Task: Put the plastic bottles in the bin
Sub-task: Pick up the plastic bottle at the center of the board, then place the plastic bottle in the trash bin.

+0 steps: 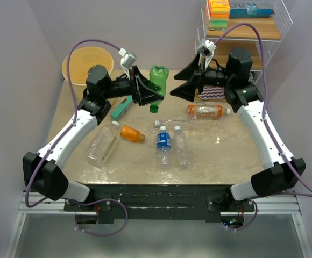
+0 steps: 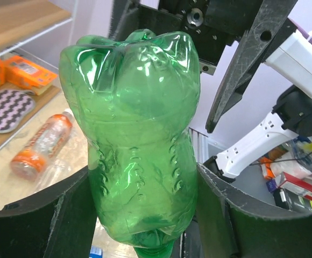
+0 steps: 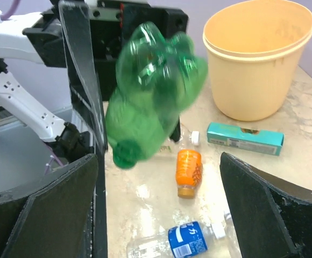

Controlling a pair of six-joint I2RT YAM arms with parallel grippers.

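Observation:
My left gripper swings left in the top view to the bin's opening [image 1: 85, 62] next, turning outward, and releases the green bottle [image 1: 158, 78] over it.
A crumpled green plastic bottle [image 1: 158, 78] hangs cap-down over the back middle of the table, with my left gripper [image 1: 151, 92] shut on its lower body [image 2: 140, 140]. My right gripper [image 1: 178, 88] faces it from the right, open and empty. In the right wrist view the green bottle [image 3: 150, 102] sits beyond my wide-apart fingers [image 3: 274, 204]. The round tan bin [image 1: 89, 64] stands at the back left. An orange bottle [image 1: 132, 133], a blue-labelled bottle [image 1: 163, 141], an orange-labelled bottle [image 1: 205, 111] and clear bottles [image 1: 102, 144] lie on the table.
A flat teal box [image 1: 122, 107] lies between the bin and the bottles. A white wire shelf rack [image 1: 242, 27] holding sponges and boxes stands at the back right. The two grippers are close together above the table's back middle.

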